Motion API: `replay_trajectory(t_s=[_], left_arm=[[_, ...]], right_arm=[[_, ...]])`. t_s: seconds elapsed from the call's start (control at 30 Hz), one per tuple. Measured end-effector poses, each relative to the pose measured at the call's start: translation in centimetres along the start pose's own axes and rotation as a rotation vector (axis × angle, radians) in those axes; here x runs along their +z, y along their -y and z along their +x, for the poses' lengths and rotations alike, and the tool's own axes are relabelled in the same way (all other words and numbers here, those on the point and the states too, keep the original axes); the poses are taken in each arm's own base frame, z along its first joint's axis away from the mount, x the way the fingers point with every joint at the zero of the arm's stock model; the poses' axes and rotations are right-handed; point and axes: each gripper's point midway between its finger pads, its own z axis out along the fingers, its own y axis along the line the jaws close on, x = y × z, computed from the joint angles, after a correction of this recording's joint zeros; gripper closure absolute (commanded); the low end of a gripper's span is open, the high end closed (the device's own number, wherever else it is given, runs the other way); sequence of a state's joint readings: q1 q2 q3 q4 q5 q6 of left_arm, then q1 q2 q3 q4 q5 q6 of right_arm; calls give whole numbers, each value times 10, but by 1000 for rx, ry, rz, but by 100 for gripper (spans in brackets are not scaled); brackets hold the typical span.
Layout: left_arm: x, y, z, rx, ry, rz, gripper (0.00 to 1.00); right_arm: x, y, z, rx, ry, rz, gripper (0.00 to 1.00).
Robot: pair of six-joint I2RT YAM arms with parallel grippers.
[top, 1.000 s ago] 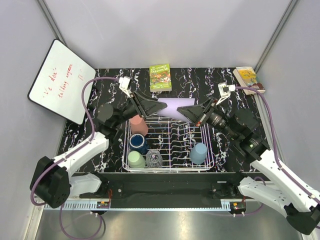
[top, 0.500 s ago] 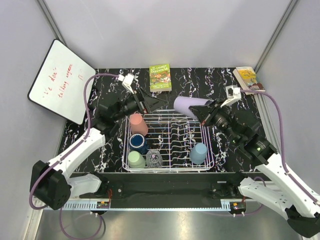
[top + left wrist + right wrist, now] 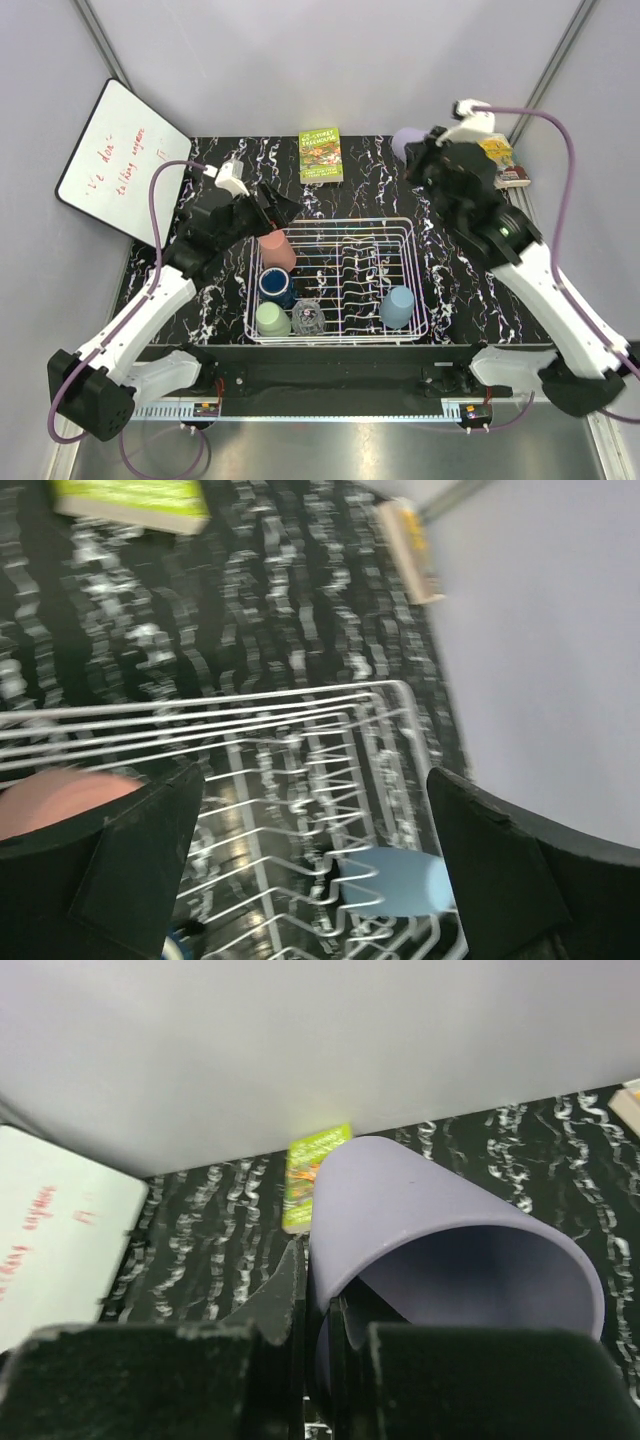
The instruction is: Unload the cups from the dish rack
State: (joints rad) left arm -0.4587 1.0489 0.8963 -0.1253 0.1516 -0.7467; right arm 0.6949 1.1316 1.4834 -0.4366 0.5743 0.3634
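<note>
I should tilt my right gripper downward next, then lower the lavender cup (image 3: 404, 140) onto bare table between rack and second book (image 3: 436, 204).
The white wire dish rack (image 3: 340, 228) sits mid-table and holds a salmon pink cup (image 3: 277, 250), a dark blue cup (image 3: 275, 285), a pale green cup (image 3: 272, 320), a clear glass (image 3: 310, 318) and a light blue cup (image 3: 397, 305). My left gripper (image 3: 283, 205) hovers open and empty above the rack's far left corner. In the left wrist view the rack (image 3: 300, 740), light blue cup (image 3: 400, 880) and salmon cup (image 3: 50, 800) lie below the open left gripper (image 3: 315, 865). My right gripper (image 3: 420, 152) is raised at the far right, shut on the rim of the lavender cup (image 3: 404, 140), which lies on its side. In the right wrist view my right gripper (image 3: 318, 1295) pinches the wall of the lavender cup (image 3: 440, 1220).
A green book (image 3: 321, 155) lies behind the rack. A second book (image 3: 497, 158) sits at the far right corner by the wall. A whiteboard (image 3: 120, 160) leans at the left. Grey walls close the table in on three sides.
My left gripper opened, let go of the lavender cup and drew back to the left. My right arm lifted the cup and swung it to the far right of the table.
</note>
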Motion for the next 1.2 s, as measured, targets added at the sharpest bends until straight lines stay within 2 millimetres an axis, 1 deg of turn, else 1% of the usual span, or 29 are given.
replay_trajectory(t_s=[0.1,0.17,0.23,0.27,0.33,0.43,0.53,0.57,0.67,0.93,1.1,1.2], left_arm=[[-3,-23,1,17,1,-122,1],[-7,-36,0,32,7,-193,1],[-11,-47,0,43,11,-251,1],[-13,-53,1,49,11,-278,1],[-16,-62,2,60,11,-322,1],[-20,-71,2,69,16,-367,1],[-22,-79,4,77,13,-406,1],[-22,-80,4,78,10,-414,1],[-18,-90,9,83,-6,-450,1],[-7,-115,29,89,-96,-546,1],[-4,-119,32,90,-124,-569,1],[-4,-118,32,87,-127,-572,1]], right_arm=[[35,0,11,-59,-46,71,100],[65,13,21,-80,-98,135,100],[97,37,33,-80,-149,215,100],[110,51,40,-79,-175,253,100],[133,86,60,-77,-245,345,100],[157,121,82,-41,-334,429,100],[176,147,100,0,-412,493,100],[182,153,105,8,-427,510,100],[192,165,124,12,-491,557,100],[188,189,190,-38,-690,645,100],[188,200,222,-39,-770,676,100],[190,203,233,-35,-796,678,100]])
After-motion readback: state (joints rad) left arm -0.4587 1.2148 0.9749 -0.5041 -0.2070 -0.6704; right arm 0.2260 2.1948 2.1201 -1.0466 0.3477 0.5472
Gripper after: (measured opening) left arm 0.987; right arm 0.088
